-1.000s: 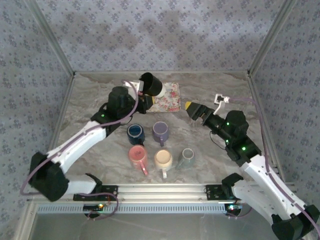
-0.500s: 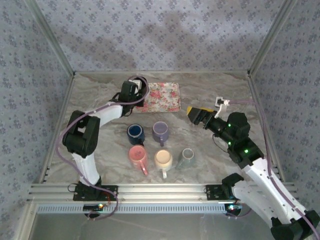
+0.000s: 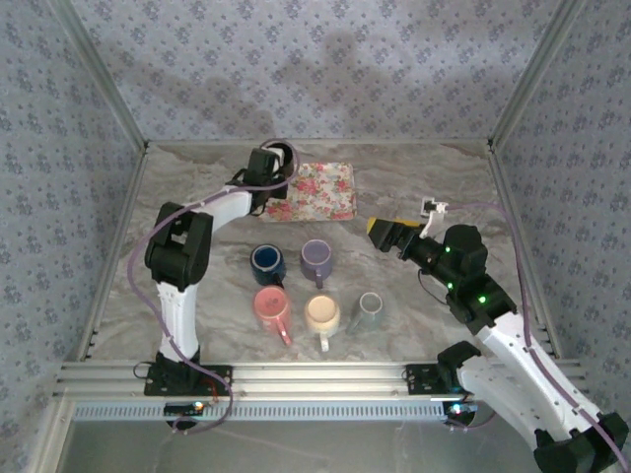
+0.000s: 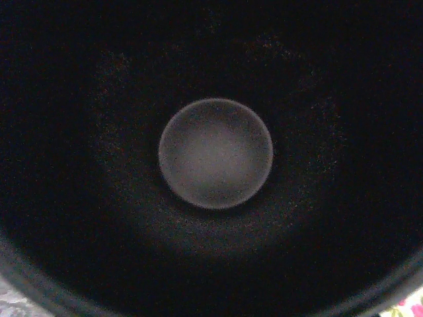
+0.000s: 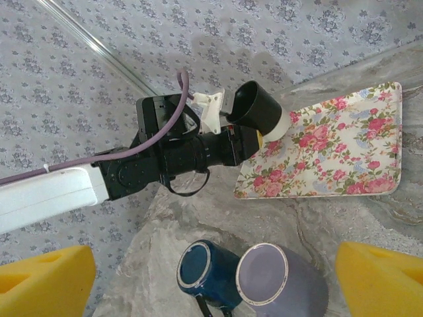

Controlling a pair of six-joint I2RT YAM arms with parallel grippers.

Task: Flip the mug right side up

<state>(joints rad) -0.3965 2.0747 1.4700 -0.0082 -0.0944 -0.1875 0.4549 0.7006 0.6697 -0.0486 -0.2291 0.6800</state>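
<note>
The mug's opening already faces up. My left gripper should next go down slightly and release the mug onto the floral tray's end, which is below the gripper.
The black mug (image 5: 254, 105) with a white base band is upright at the left end of the floral tray (image 5: 344, 152), its mouth pointing up. My left gripper (image 5: 254, 140) is shut on the mug's handle. The left wrist view looks straight into the dark mug at its grey inner bottom (image 4: 215, 153). From above, the left gripper (image 3: 268, 169) is at the tray's (image 3: 330, 192) left edge and covers the mug. My right gripper (image 3: 383, 229) hangs open and empty right of the tray, its yellow pads (image 5: 46, 281) wide apart.
Several mugs lie or stand in front of the tray: blue (image 3: 266, 262), purple (image 3: 315, 258), pink (image 3: 270, 305), cream (image 3: 321, 315) and grey (image 3: 370, 310). Patterned walls close the table on three sides. Bare marble lies to the far right and far left.
The left arm has folded back and lowered the black mug from the air to the tray's left end, turning it. The right gripper has shifted slightly.
</note>
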